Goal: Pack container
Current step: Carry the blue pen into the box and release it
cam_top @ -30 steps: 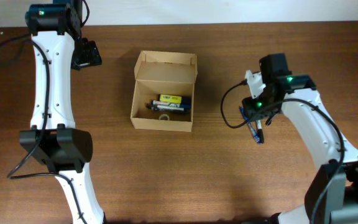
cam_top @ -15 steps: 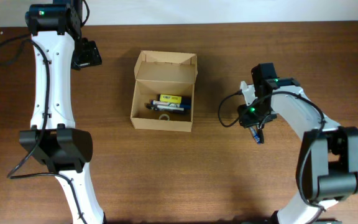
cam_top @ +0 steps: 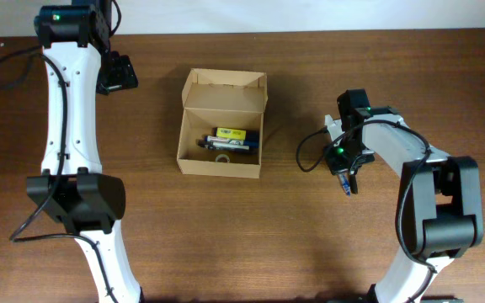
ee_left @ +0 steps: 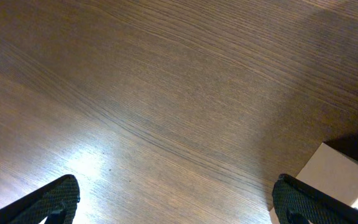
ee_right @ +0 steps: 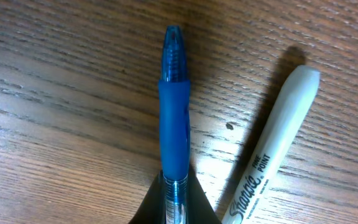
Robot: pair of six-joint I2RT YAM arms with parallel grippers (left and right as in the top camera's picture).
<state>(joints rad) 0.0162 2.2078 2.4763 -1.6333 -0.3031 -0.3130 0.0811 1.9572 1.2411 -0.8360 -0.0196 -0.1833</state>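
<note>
The box is open, so I will lift my right gripper, move it left in the overhead view, and lower the pen over the small ring to let it go.
The container, a tan cardboard box with its flap lid standing open, sits left of centre in the overhead view; one corner shows in the left wrist view. My right gripper is down at the table, shut on a blue pen that points away from it. A grey Sharpie marker lies just right of the pen. My left gripper hangs open and holds nothing, well left of the box.
Inside the box lie a yellow and blue item, a dark item and a small ring. The wooden table runs to a pale wall edge at the back.
My right arm has swung in and dropped onto the pens, and its jaws have closed on the blue pen. The left arm and the box have not moved.
</note>
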